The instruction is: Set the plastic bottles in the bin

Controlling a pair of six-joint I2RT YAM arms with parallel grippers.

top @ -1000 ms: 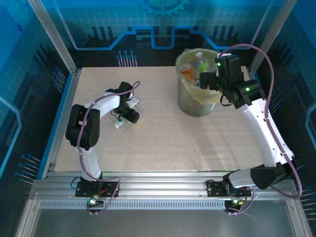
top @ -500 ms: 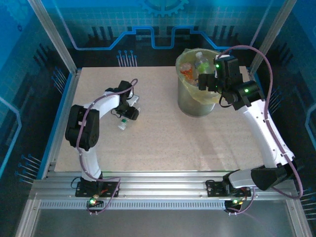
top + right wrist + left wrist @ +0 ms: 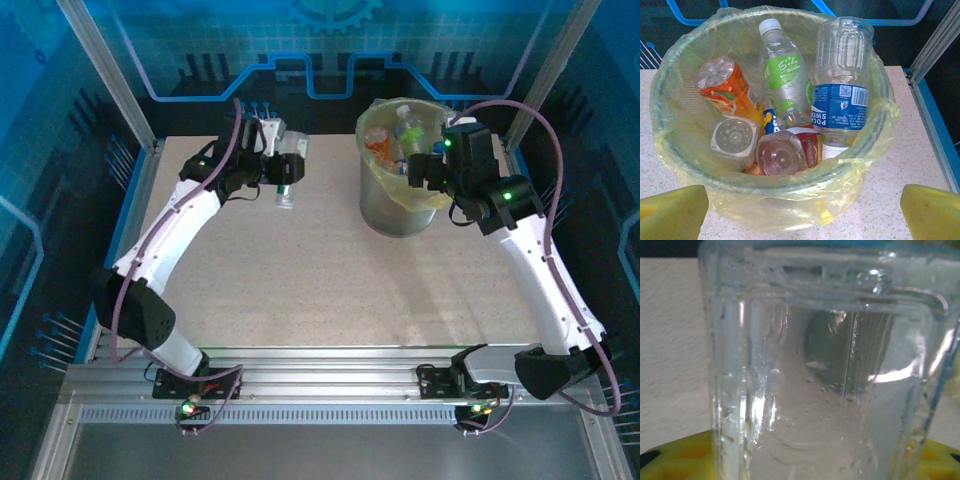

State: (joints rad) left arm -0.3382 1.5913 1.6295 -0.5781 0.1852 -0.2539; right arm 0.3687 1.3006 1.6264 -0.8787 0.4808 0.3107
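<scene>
The left gripper lifts the clear bottle next, then carries it away from my base over the bin's opening.
My left gripper is shut on a clear, ribbed plastic bottle, held above the far left part of the table, left of the bin. In the left wrist view that bottle is pressed close between the yellow fingertips. The bin, a translucent bucket with a yellowish-green bag over its rim, holds several bottles: an orange-labelled one, a green-labelled one, a blue-labelled one and a red-labelled one. My right gripper stands open at the bin's near right rim, nothing between its fingers.
The speckled table is walled by a blue rail on the left and metal posts at the back corners. The right arm's purple cable loops above the bin's right side.
The left arm has stretched out and swung from the table's left middle to the far side, lifting the clear bottle toward the bin. The right gripper has edged slightly right.
</scene>
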